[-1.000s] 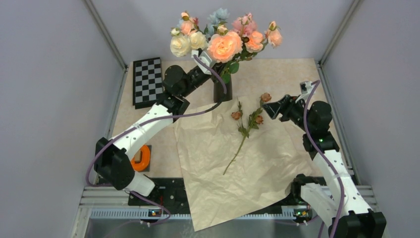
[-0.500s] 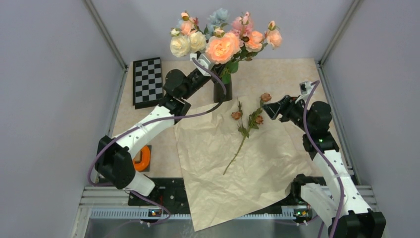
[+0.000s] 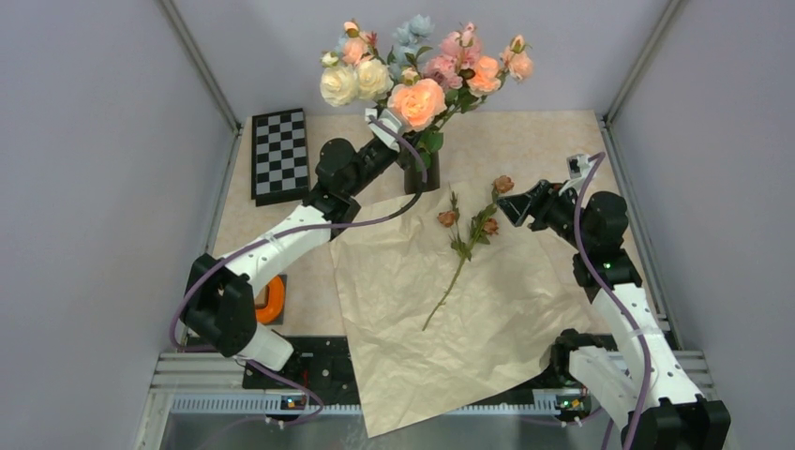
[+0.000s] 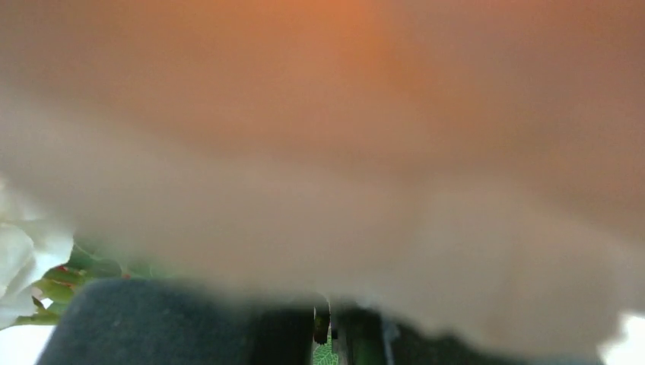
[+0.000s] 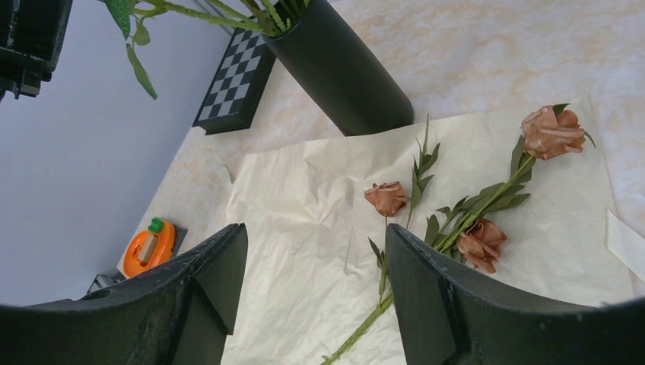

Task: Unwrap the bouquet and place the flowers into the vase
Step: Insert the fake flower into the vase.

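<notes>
The rose stands high above the black vase's rim, so my left gripper should lower toward the vase's opening before opening, to get the big peach rose's stem deeper.
The black vase stands at the back of the table and holds cream, peach, pink and pale-blue flowers. My left gripper is just above the vase's mouth, under the blooms, shut on the stem of the big peach rose. That rose's blurred head fills the left wrist view. The bouquet's tan paper lies unwrapped and flat. A long-stemmed sprig of small copper-brown roses rests on it. My right gripper hovers open beside that sprig, holding nothing.
A black-and-white checkerboard lies at the back left. An orange tape dispenser sits by the left arm's base. A white strip lies at the paper's right edge. Grey walls close in three sides.
The left gripper shifted slightly toward the vase and the big peach rose came down and left with it, lower among the blooms. The right arm and the sprig have not moved.
</notes>
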Controlling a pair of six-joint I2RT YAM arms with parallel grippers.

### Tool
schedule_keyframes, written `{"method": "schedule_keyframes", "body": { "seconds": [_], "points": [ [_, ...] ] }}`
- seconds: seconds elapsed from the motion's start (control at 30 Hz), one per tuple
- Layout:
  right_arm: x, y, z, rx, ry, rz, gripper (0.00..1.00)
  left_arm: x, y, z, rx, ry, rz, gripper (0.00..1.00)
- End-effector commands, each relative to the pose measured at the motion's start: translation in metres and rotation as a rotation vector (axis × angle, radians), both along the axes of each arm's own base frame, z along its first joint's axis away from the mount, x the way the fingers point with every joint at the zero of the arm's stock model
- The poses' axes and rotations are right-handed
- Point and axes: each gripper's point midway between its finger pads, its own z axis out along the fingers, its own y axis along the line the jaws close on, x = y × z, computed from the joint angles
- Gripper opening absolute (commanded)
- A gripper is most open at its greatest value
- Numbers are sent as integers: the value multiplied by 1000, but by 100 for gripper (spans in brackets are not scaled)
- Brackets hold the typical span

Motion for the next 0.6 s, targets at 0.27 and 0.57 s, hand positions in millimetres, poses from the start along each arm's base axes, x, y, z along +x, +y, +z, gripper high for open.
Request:
{"method": "schedule_keyframes", "body": {
  "seconds": [0.27,0.57],
  "points": [
    [3,1,11,18,-40,12,68,14,6,-20,-16,54,37,0],
    [3,1,9,23,-34,14,68,23,4,-38,2,94,44,0]
  ]
}}
